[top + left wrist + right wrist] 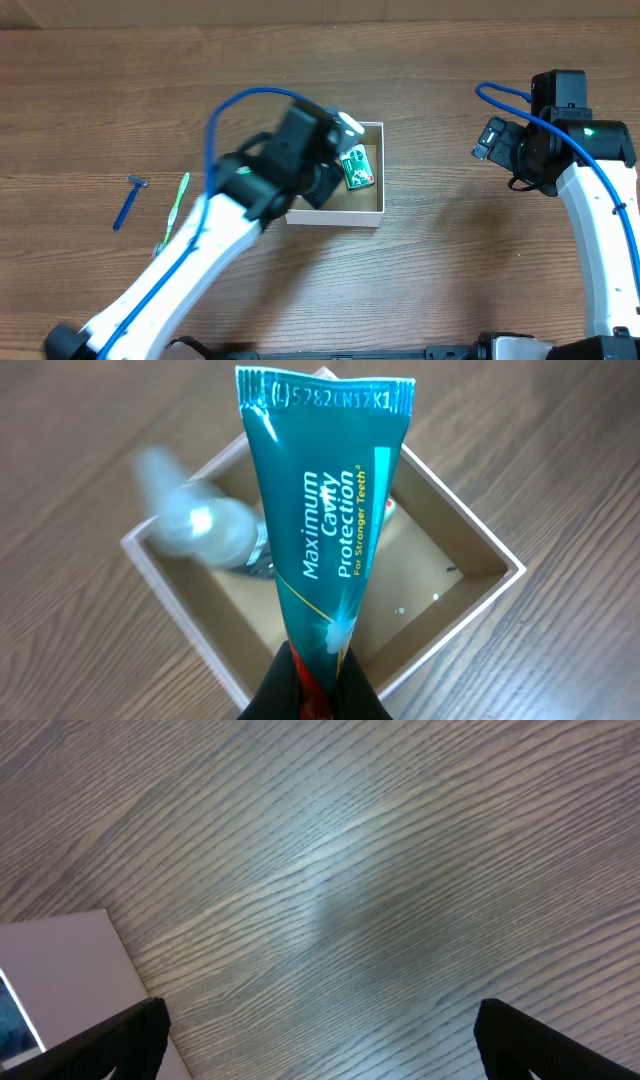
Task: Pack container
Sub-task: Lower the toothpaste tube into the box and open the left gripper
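I will next bring the tube down into the container [374,210] with my left gripper and let go of it on the container's bare bottom beside the silvery thing, because that part of the bottom is unfilled.
The container [374,210] is a small square box with white walls and a brown inside, at the middle of the table. My left gripper [335,165] hangs over its left part, shut on a teal toothpaste tube [325,510] printed "Maximum Cavity Protection". In the left wrist view the jaws [318,660] pinch the tube's lower end and the tube points out over the container [470,575]. A blurred clear, silvery thing [200,525] lies inside it. A green-and-white piece [358,168] shows inside the box in the overhead view. My right gripper [490,140] is open and empty at the far right.
A blue razor [130,200] and a green toothbrush [175,210] lie on the wooden table at the left. In the right wrist view the open fingers [320,1040] frame bare wood, with a white flat surface [60,970] at the lower left.
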Controlling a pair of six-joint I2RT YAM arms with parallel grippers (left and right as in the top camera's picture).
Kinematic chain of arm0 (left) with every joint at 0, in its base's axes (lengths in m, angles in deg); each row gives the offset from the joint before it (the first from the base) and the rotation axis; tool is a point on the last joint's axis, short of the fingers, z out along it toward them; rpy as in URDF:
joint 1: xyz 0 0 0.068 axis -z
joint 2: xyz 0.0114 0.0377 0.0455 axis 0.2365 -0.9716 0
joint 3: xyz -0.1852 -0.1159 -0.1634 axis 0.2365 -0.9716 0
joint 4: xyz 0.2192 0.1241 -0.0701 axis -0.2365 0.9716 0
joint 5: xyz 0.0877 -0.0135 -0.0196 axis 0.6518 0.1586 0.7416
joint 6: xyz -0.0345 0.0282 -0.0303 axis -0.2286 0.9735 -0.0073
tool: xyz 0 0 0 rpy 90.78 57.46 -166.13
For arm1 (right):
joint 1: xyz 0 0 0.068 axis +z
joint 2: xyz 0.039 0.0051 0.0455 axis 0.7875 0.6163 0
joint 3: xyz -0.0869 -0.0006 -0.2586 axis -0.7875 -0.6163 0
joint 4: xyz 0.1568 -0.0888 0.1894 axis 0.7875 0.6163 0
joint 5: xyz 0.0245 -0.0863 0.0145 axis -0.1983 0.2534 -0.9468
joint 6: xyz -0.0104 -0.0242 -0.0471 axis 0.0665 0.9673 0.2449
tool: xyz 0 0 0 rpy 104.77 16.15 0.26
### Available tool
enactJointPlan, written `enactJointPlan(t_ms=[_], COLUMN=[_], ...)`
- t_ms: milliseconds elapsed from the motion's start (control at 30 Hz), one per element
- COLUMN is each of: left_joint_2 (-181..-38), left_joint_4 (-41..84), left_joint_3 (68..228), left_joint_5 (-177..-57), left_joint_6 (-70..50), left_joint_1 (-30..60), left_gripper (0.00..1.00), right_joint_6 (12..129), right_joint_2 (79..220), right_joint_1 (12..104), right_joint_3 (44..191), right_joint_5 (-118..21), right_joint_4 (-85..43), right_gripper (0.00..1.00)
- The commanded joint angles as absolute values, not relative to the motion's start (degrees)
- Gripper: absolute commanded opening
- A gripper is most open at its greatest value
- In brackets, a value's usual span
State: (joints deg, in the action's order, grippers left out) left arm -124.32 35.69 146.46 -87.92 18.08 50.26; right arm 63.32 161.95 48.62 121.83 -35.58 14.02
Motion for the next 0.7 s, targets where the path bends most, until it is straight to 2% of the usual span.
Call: enactJointPlan(t_ms=[0, 167, 200, 300, 333, 400, 467, 533, 667], left_joint_2=[-132.3, -139.3, -140.3, -141.3, -141.2, -140.5, -139.1, -137.1, -131.3], left_joint_4=[34.6, 34.3, 34.2, 34.2, 34.2, 34.6, 35.8, 38.2, 46.0], left_joint_3=[146.1, 146.1, 146.1, 146.1, 146.2, 146.7, 148.1, 150.6, 156.9], left_joint_5=[-84.5, -84.4, -84.2, -82.9, -82.8, -82.8, -82.6, -81.0, -68.2], left_joint_6=[20.9, 20.7, 20.8, 20.8, 20.8, 20.8, 20.8, 20.3, 12.3], left_joint_1=[51.0, 51.0, 51.0, 50.9, 51.0, 51.2, 51.7, 52.3, 53.1], left_gripper=[0.04, 0.04, 0.08, 0.24, 0.37, 0.46, 0.61, 0.62, 0.63], right_joint_6=[63.5, 63.5, 63.5, 63.5, 63.5, 63.5, 63.5, 63.7, 63.7], right_joint_2=[161.9, 161.9, 161.9, 161.9, 161.9, 161.9, 161.9, 161.9, 161.9], right_joint_1=[48.6, 48.6, 48.6, 48.6, 48.6, 48.6, 48.6, 48.6, 48.6], right_joint_3=[121.5, 121.5, 121.5, 121.5, 121.5, 121.5, 121.5, 121.5, 121.5], right_joint_5=[-35.6, -35.6, -35.6, -35.6, -35.6, -35.6, -35.6, -35.6, -35.6], right_joint_4=[14.1, 14.2, 14.2, 14.2, 14.2, 14.2, 14.2, 14.2, 14.2], right_gripper=[1.00, 1.00, 1.00, 1.00, 1.00, 1.00, 1.00, 1.00, 1.00])
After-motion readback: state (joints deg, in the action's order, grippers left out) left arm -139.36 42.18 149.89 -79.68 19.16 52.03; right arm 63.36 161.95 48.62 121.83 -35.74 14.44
